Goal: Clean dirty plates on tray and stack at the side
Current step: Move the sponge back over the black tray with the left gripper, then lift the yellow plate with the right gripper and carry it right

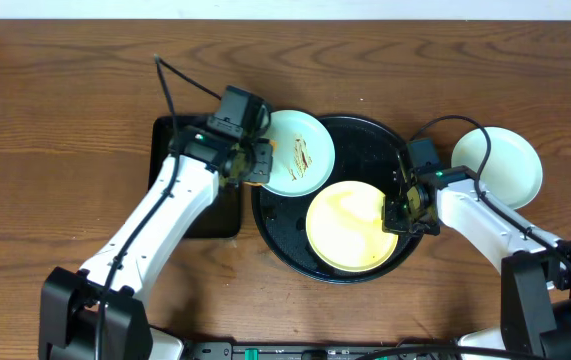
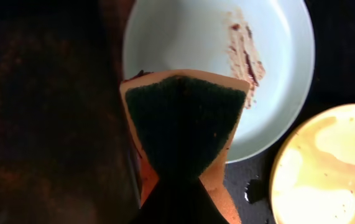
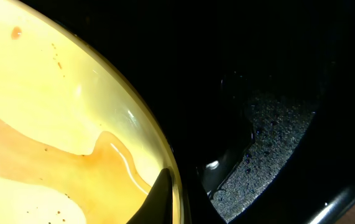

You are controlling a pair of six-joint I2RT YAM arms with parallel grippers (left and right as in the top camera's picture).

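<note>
The yellow plate's rim is between my right gripper's fingers, so next my right gripper should pull upward, but the plate (image 1: pixel 345 228) will end up on the tray and the gripper will need to go back down to the rim.
The large round black tray (image 1: pixel 283 238) holds the pale yellow plate (image 1: pixel 345 228) at its front. The light blue plate (image 1: pixel 300 150) with brown streaks lies over the tray's upper-left rim. The mint-white plate (image 1: pixel 498 165) sits on the table to the right of the tray. My left gripper (image 1: pixel 255 162) is shut on an orange sponge with a dark green face (image 2: pixel 183 115), at the blue plate's left edge (image 2: pixel 208 43). My right gripper (image 1: pixel 401 210) pinches the yellow plate's right rim (image 3: pixel 53 124), with one finger (image 3: pixel 165 196) on the plate's inside. The tray floor (image 3: pixel 258 74) is wet.
A smaller rectangular black tray (image 1: pixel 190 200) lies left of the round tray, under my left arm. The yellow plate (image 2: pixel 326 168) shows pale orange smears. The brown streak (image 2: pixel 245 56) runs across the blue plate. Cables trail behind both wrists.
</note>
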